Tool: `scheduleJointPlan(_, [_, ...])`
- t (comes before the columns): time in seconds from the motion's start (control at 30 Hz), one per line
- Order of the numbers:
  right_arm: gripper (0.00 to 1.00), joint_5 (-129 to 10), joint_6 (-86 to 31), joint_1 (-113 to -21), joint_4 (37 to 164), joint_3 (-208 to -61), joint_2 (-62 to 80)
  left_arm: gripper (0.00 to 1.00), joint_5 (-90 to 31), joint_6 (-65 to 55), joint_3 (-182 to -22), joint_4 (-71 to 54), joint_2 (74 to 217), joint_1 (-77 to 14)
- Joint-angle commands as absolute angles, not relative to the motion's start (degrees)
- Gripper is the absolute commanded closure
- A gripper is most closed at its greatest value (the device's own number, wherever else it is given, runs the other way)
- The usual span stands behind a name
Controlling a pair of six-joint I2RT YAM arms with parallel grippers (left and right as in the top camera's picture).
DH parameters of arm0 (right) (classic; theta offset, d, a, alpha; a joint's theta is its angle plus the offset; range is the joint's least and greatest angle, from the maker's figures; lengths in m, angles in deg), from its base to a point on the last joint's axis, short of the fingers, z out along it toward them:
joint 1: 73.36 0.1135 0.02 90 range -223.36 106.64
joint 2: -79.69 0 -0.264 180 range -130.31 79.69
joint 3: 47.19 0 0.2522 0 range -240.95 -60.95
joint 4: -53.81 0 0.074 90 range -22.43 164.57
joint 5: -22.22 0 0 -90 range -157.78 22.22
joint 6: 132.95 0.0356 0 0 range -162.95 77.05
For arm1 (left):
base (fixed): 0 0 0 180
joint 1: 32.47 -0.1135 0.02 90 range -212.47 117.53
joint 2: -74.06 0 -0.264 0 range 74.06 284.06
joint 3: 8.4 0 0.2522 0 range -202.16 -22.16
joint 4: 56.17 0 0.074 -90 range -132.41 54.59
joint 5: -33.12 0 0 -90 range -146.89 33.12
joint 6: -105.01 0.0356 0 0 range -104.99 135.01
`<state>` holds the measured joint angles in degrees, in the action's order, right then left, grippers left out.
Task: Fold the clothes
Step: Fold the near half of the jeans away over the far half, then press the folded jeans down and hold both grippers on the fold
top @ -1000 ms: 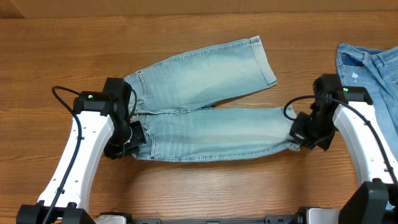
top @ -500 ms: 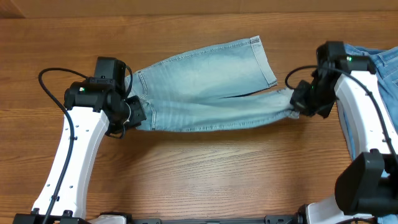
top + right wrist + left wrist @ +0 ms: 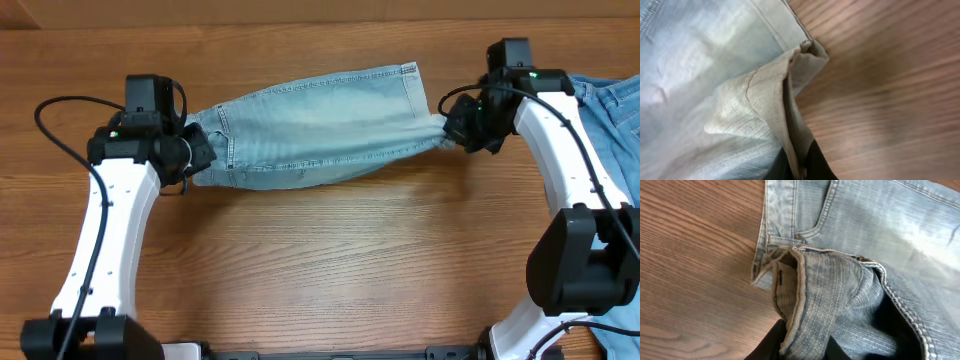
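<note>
The right gripper carries the hem outward toward the lower leg's far corner next, then opens, since that leg lies flat beyond the pinched hem.
The pale blue denim shorts (image 3: 320,125) lie across the far middle of the table, one leg folded over the other. My left gripper (image 3: 196,158) is holding the waistband at the left end; the left wrist view shows the bunched waistband (image 3: 812,300) between its dark fingers (image 3: 802,347). My right gripper (image 3: 455,128) is shut on the leg hem at the right end; the right wrist view shows the hem (image 3: 775,100) clamped between its fingers (image 3: 800,167). The upper leg hangs slightly between both grippers over the lower one.
A second blue denim garment (image 3: 610,120) lies at the table's right edge, just behind my right arm. The wooden table (image 3: 330,270) stretches toward the front. Black cables loop from both arms.
Both grippers have carried the near leg away from me and over the far leg. The shorts went from spread in a V to folded lengthwise.
</note>
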<state>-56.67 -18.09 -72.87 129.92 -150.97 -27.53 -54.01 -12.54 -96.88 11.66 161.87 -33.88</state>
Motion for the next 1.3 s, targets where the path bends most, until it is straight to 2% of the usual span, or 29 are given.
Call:
scheduleJointPlan(0.0, [0.96, -57.81, -17.15, -71.28, 124.98, -152.57, -28.47, 0.81, -56.02, -13.52, -98.5, 8.71, 163.64, -34.8])
scheduleJointPlan(0.43, [0.96, -58.09, -12.87, -68.5, 108.54, -152.57, -36.19, 0.83, -60.96, -13.32, -98.5, -4.21, 166.86, -34.8])
scheduleJointPlan(0.63, [0.96, -58.72, -12.89, -68.48, 103.73, -152.52, -36.21, 0.78, -61.6, -13.32, -98.5, -8.89, 174.46, -34.8])
scheduleJointPlan(0.83, [0.96, -58.7, -12.87, -68.48, 100.98, -152.52, -38.46, 0.74, -63.76, -13.3, -98.52, -13.79, 174.83, -34.82])
scheduleJointPlan(0.87, [0.82, -58.68, -12.65, -68.48, 100.82, -152.52, -39.25, 0.58, -64.04, -13.28, -98.52, -14.44, 174.86, -34.82])
scheduleJointPlan(0.9, [0.53, -58.7, -12.69, -68.35, 100.5, -152.52, -39.75, 0.38, -65.03, -13.11, -98.52, -15.64, 174.86, -34.85])
scheduleJointPlan(0.93, [0.23, -58.68, -12.74, -68.26, 99.84, -152.52, -39.84, 0.24, -64.87, -10.99, -98.54, -17.52, 174.83, -35.06])
scheduleJointPlan(0.97, [0.04, -58.66, -13.44, -68.22, 97.98, -152.54, -39.82, 0.13, -64.74, -9.37, -99.42, -18.44, 174.83, -35.5])
scheduleJointPlan(1.0, [0.0, -58.66, -14.75, -68.24, 96.69, -152.78, -39.8, 0.13, -64.5, -8.56, -100.73, -18.18, 174.83, -35.83])
scheduleJointPlan(1.13, [0.0, -58.46, -26.59, -68.22, 99.64, -155.17, -39.77, 0.07, -62.47, -3.75, -112.42, -8.56, 174.83, -36.4])
scheduleJointPlan(1.17, [0.0, -58.55, -29.59, -68.17, 103.58, -156.78, -39.66, 0.14, -60.55, -3.36, -116.18, -3.36, 174.81, -36.03])
scheduleJointPlan(1.2, [0.0, -58.94, -29.94, -68.17, 107.4, -158.45, -39.58, 0.31, -58.95, -3.38, -117.91, 0.22, 174.83, -35.65])
scheduleJointPlan(1.27, [0.08, -58.96, -29.92, -68.17, 117.06, -162.86, -39.49, 0.69, -55.67, -3.38, -118.59, 7.68, 174.94, -34.76])
